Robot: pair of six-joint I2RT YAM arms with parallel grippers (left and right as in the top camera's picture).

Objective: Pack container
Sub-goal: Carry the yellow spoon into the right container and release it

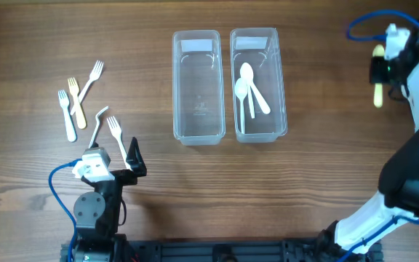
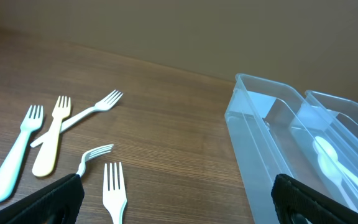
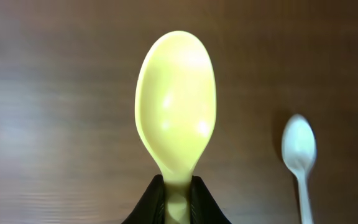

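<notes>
My right gripper swings to the left in the overhead view next, then lowers the yellow spoon point(image 3: 176, 109) inside, as white spoons point(image 1: 250, 89) already lie in the container.
Two clear plastic containers stand side by side at the table's middle back. The left container point(image 1: 196, 86) is empty; the right container point(image 1: 258, 84) holds white spoons point(image 1: 250, 89). Several forks point(image 1: 82, 102) lie on the table at the left, white and yellow; they also show in the left wrist view point(image 2: 55, 134). My left gripper point(image 1: 126, 161) is open and empty, low near the front, just below the nearest white fork point(image 2: 114, 190). My right gripper point(image 3: 178, 199) is shut on a yellow spoon point(image 3: 176, 109), held above the table at the far right point(image 1: 377, 93).
A white spoon point(image 3: 299, 152) lies on the wood beside the held yellow spoon in the right wrist view. A blue cable point(image 1: 366, 22) loops near the right arm at the back right. The containers' walls point(image 2: 260, 143) rise to the right of the left gripper.
</notes>
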